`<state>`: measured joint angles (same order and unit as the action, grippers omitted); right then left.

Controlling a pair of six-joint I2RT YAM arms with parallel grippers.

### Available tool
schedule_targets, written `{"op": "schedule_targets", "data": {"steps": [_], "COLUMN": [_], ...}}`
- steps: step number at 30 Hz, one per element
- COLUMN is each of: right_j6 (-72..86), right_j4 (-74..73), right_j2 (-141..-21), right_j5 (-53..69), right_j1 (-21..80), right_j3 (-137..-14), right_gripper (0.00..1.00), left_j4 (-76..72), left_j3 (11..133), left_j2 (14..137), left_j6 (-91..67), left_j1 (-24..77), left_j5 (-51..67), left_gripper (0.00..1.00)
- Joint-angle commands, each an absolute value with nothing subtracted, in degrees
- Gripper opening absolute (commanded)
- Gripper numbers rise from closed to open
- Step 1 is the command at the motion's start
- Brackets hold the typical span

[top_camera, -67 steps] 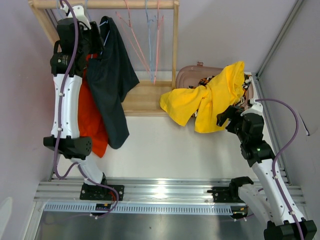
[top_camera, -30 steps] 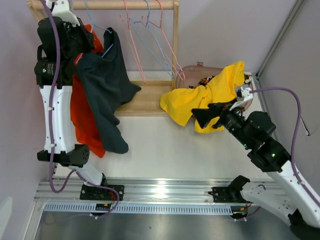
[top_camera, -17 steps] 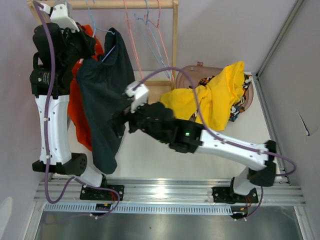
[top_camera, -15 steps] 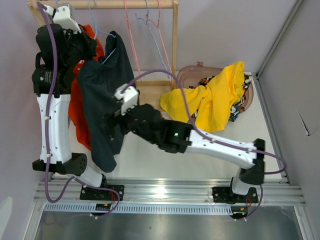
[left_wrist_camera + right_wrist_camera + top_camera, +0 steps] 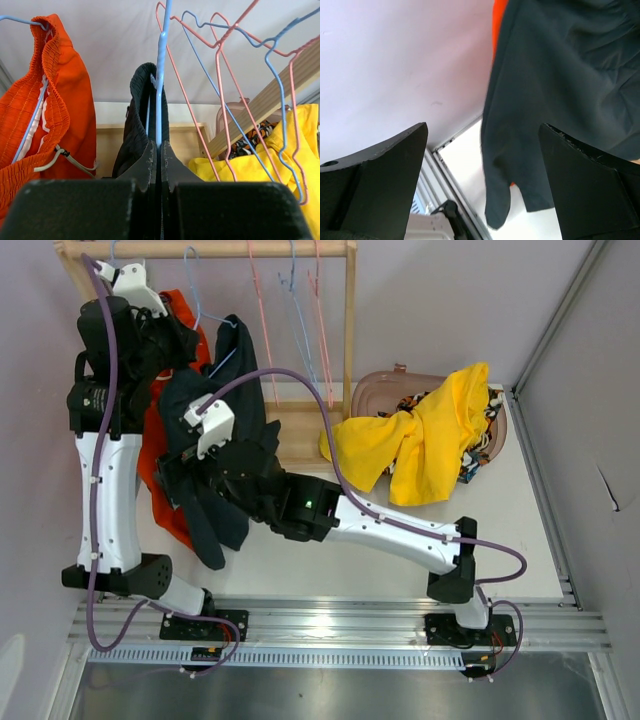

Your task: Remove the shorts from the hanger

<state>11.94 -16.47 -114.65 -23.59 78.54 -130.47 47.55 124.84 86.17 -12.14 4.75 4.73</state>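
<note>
My right gripper should next ease onto the black shorts' lower leg and close around the cloth, as the leg hangs toward the right in the right wrist view.
Black shorts [image 5: 140, 115] hang on a blue hanger [image 5: 161, 75], and my left gripper [image 5: 158, 145] is shut on that hanger's wire just below the waistband. Orange-red shorts [image 5: 70, 115] hang on another blue hanger to its left. My right gripper [image 5: 482, 127] is open, fingers wide, facing the lower leg of the black shorts [image 5: 560, 90]; I cannot tell whether it touches the cloth. From above, the right gripper [image 5: 180, 475] lies across the black shorts [image 5: 212, 532], beside the orange-red shorts [image 5: 152, 455]. Yellow shorts [image 5: 430, 435] drape over the basket.
A brown basket [image 5: 385, 390] at the back right also holds patterned cloth [image 5: 478, 455]. The wooden rack's rail [image 5: 250, 248] carries bare pink and blue hangers [image 5: 300, 300] over its wooden base [image 5: 300, 435]. The wall stands close on the left.
My right arm has swung from the basket at the right across the table to the black shorts at the left. The left arm has stayed on the hanger, shifting only slightly.
</note>
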Motion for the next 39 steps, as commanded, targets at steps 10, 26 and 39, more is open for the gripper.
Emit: {"op": "schedule_targets", "data": {"steps": [10, 26, 39], "right_j6": [13.89, 34.2, 21.89], "right_j4": [-12.31, -7.38, -6.85], "right_j2": [-119.36, -100.02, -102.56], "right_j5": [-27.94, -40.07, -28.32], "right_j1": [76.28, 89.04, 67.78], "right_j3": [-124.74, -76.9, -91.65], "right_gripper": [0.0, 0.0, 0.0], "left_j4": [42.1, 43.6, 49.21], "left_j3": [123.93, 127.72, 108.21], "left_j2": [78.75, 79.72, 61.45], "left_j6": [-14.15, -13.01, -18.72], "left_j1": [5.01, 4.39, 4.75], "left_j5": [8.35, 6.33, 7.56], "left_gripper": [0.0, 0.0, 0.0]}}
